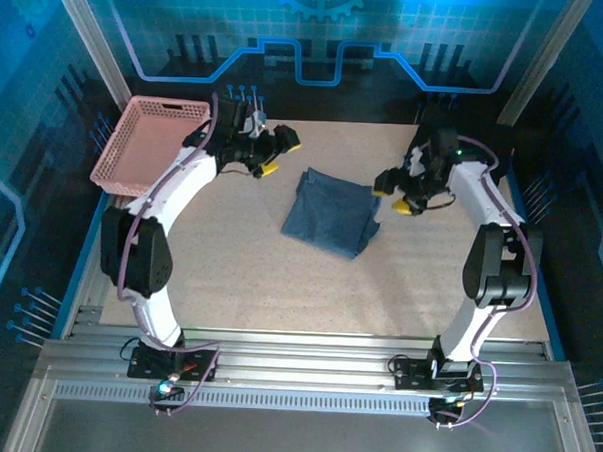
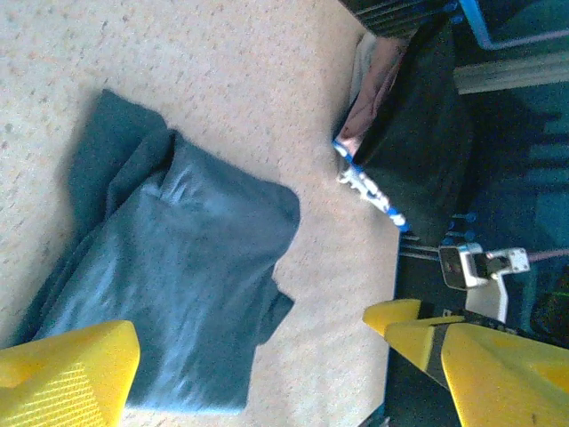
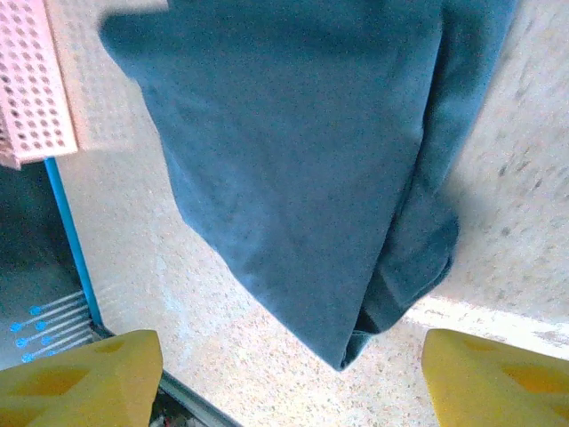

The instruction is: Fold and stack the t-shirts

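The t-shirt lies below and just beyond my right gripper's open fingers, so my right gripper will next move past the t-shirt's folded corner and down onto the t-shirt's top layer point(image 1: 359, 198) point(image 3: 333, 271).
One dark slate-blue t-shirt point(image 1: 332, 211) lies folded into a rough rectangle in the middle of the table. My left gripper point(image 1: 282, 153) hovers up and to the left of it, jaws open and empty. In the left wrist view the t-shirt point(image 2: 178, 267) spreads under and beyond the wide-apart yellow fingers point(image 2: 71, 374) of the left gripper point(image 2: 258, 342). My right gripper point(image 1: 393, 197) sits just off the shirt's right edge, open with nothing in it. In the right wrist view a folded corner of the t-shirt point(image 3: 311, 151) points toward the right gripper point(image 3: 293, 374).
A pink lattice basket point(image 1: 114, 158) stands at the table's far left corner, behind the left arm; its corner point(image 3: 31, 80) also appears in the right wrist view. Speckled beige tabletop point(image 1: 279, 285) lies bare in front of the shirt. Blue rails edge the table's sides.
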Controlling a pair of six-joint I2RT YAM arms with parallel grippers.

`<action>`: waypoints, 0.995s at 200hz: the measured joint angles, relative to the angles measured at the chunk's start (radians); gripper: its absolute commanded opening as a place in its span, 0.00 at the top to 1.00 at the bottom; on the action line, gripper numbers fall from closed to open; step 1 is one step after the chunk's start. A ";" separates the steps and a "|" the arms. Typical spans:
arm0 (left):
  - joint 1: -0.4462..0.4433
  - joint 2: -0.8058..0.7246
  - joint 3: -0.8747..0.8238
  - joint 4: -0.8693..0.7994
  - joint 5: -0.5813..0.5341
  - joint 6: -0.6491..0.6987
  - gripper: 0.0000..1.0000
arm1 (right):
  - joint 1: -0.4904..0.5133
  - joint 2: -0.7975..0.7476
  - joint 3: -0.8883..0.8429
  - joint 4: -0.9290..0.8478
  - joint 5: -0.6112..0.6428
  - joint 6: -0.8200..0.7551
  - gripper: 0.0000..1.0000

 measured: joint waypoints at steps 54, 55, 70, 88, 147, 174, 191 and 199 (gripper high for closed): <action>0.026 -0.038 -0.298 0.024 -0.003 0.036 0.10 | 0.077 0.105 -0.124 0.154 0.063 0.034 0.20; 0.027 -0.039 -0.303 0.025 -0.003 0.036 0.10 | 0.077 0.107 -0.123 0.156 0.064 0.035 0.20; 0.040 -0.058 -0.353 0.031 -0.003 0.040 0.10 | 0.080 0.147 -0.106 0.182 0.076 0.045 0.20; 0.057 -0.105 -0.398 0.041 -0.003 0.049 0.10 | 0.086 0.200 -0.065 0.196 0.091 0.053 0.20; 0.142 -0.267 -0.484 0.056 -0.003 0.062 0.09 | 0.133 0.422 0.256 0.041 0.170 0.068 0.23; 0.200 -0.310 -0.523 0.038 -0.004 0.080 0.09 | 0.157 0.521 0.430 -0.130 0.246 0.068 0.35; 0.234 -0.343 -0.555 0.022 -0.003 0.087 0.09 | 0.169 0.555 0.489 -0.193 0.295 0.074 0.45; 0.250 -0.359 -0.568 0.010 -0.003 0.091 0.09 | 0.172 0.566 0.509 -0.214 0.315 0.073 0.54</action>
